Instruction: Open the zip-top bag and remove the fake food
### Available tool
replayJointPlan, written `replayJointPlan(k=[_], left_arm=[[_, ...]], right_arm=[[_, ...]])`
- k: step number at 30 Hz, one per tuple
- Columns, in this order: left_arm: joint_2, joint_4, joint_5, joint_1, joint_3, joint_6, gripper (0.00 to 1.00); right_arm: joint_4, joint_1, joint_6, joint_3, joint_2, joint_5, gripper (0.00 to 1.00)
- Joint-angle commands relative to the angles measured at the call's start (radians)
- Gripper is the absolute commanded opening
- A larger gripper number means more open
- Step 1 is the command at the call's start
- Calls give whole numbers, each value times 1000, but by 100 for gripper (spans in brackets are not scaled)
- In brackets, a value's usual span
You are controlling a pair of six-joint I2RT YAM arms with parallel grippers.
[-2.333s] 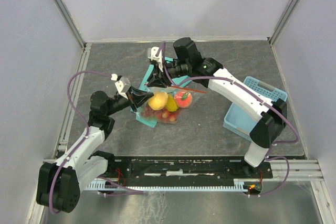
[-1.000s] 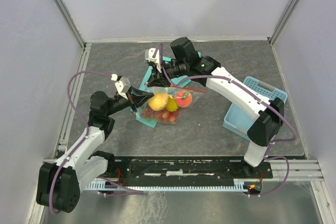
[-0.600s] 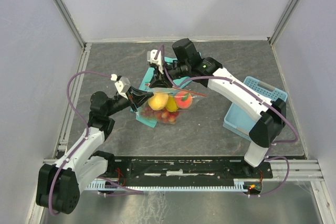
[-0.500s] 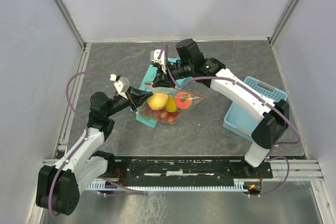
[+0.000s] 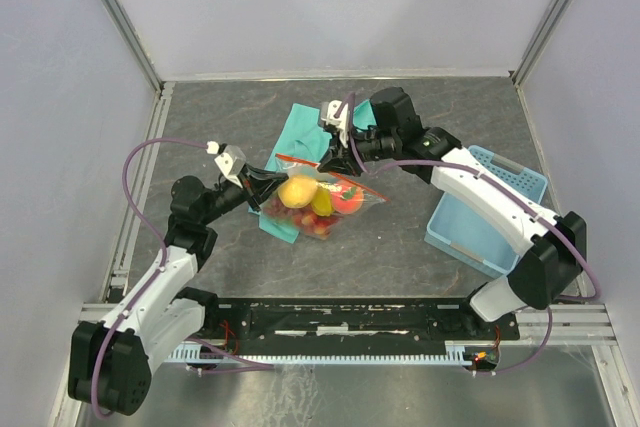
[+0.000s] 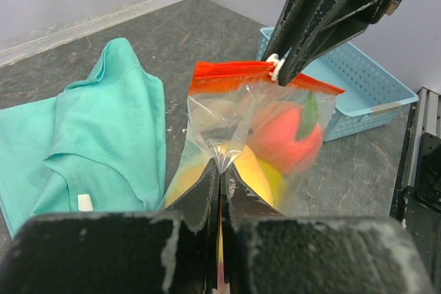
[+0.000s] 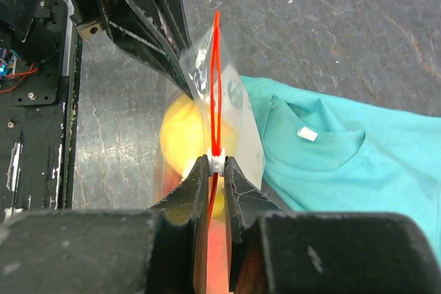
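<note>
The robot's right gripper will next slide toward the right in the top view to the zip's basket-side end and let go of the slider, because that part of the zip is still closed.
The zip-top bag hangs between my two grippers, just above the table. Its orange-red zip strip runs along the top edge. My right gripper is shut on the white zip slider, partway along the strip. Between the slider and my left gripper the strip's two halves stand slightly apart. My left gripper is shut on a fold of the bag's clear side wall. The fake food sits inside: a yellow lemon, an orange-pink peach and red berries at the bottom.
A teal cloth lies on the dark table behind and under the bag. A light blue basket stands to the right. Metal rails border the table, with grey walls behind.
My right gripper has slid to the right along the zip strip with the slider, and its arm has swung right. The left gripper keeps its hold; the bag shifted slightly left.
</note>
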Motion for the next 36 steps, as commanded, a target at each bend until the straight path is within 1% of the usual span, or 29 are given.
replayJointPlan(k=[1, 21, 26, 36], left_arm=[[-21, 31, -57, 9, 13, 50, 3], [-32, 3, -87, 10, 15, 61, 3], [-36, -5, -92, 10, 15, 63, 3], [-43, -18, -107, 9, 17, 70, 3]], right_arm=[[52, -32, 52, -53, -86, 19, 10], [41, -110, 167, -318, -328, 167, 12], [34, -132, 180, -363, -391, 184, 12], [6, -165, 212, -416, -454, 237, 13]])
